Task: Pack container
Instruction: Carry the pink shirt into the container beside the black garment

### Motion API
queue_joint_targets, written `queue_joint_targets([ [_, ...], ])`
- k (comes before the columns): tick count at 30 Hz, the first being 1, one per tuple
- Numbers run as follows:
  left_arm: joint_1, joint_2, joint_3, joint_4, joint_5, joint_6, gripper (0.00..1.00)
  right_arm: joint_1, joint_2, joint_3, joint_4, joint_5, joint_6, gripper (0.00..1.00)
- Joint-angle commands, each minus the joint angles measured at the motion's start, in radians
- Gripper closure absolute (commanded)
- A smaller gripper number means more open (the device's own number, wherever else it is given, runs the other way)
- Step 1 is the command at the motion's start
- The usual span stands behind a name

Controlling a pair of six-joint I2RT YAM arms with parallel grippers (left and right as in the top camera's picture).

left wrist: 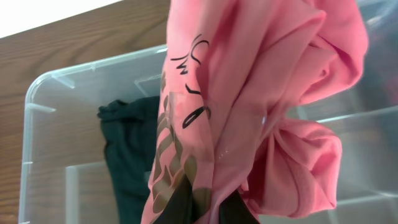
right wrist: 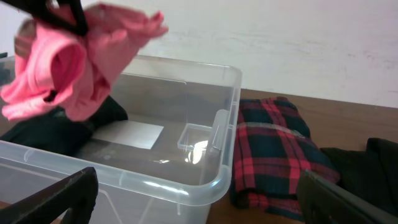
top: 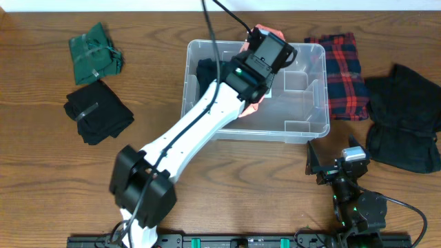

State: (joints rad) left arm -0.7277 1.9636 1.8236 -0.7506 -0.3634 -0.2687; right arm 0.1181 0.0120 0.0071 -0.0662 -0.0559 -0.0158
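The pink garment still hangs above the container's rim, so my left gripper will next move down to release the garment on the container's bottom below it.
The clear plastic container (top: 306, 129) stands at the middle of the table, a dark garment (top: 204, 71) lying in its left end. My left gripper (top: 265, 43) hangs over the container's far side, shut on a bunched pink garment (left wrist: 267, 93) with a printed design. Its dark fingertips (left wrist: 186, 208) pinch the cloth at the bottom of the left wrist view. In the right wrist view the pink garment (right wrist: 68, 62) hangs above the container's rim (right wrist: 186, 180) and the white label (right wrist: 127, 134). My right gripper (top: 334, 165) is open near the container's front right corner, holding nothing.
A green garment (top: 95, 52) and a black one (top: 98, 111) lie to the left of the container. A red plaid garment (top: 344, 65) lies against its right wall, and a large black garment (top: 406, 117) sits further right.
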Motion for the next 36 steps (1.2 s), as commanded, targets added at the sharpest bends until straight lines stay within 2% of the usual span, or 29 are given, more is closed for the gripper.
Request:
queue_joint_targets([
  [1,0.004,0.066,0.003,-0.004,-0.157,0.013,0.94,0.008,-0.005,-0.002,-0.004,0.0,-0.016,0.01],
  [10,0.004,0.166,0.003,-0.003,-0.242,0.013,0.94,0.008,-0.005,-0.002,-0.004,0.0,-0.016,0.01],
  [16,0.004,0.194,0.003,0.004,-0.22,0.013,0.92,0.008,-0.005,-0.002,-0.004,0.0,-0.016,0.01],
  [19,0.004,0.203,0.003,0.005,-0.193,0.012,0.71,0.008,-0.005,-0.002,-0.004,0.0,-0.016,0.01],
  [21,0.004,0.203,0.003,0.005,-0.193,0.012,0.64,0.008,-0.005,-0.002,-0.004,-0.001,-0.016,0.01],
  [23,0.004,0.202,0.004,0.012,-0.183,0.013,0.5,0.008,-0.005,-0.002,-0.004,0.0,-0.016,0.01],
  [25,0.004,0.202,0.004,0.015,-0.147,0.013,0.3,0.008,-0.005,-0.002,-0.004,0.0,-0.016,0.01],
  [26,0.004,0.202,0.004,0.016,-0.114,0.013,0.25,0.008,-0.005,-0.002,-0.004,0.0,-0.016,0.01],
  [28,0.004,0.2,0.004,0.021,-0.046,0.013,0.22,0.008,-0.005,-0.002,-0.004,-0.001,-0.016,0.01],
  [36,0.005,0.147,0.012,0.049,0.129,0.013,0.21,0.008,-0.005,-0.002,-0.004,0.0,-0.016,0.01],
])
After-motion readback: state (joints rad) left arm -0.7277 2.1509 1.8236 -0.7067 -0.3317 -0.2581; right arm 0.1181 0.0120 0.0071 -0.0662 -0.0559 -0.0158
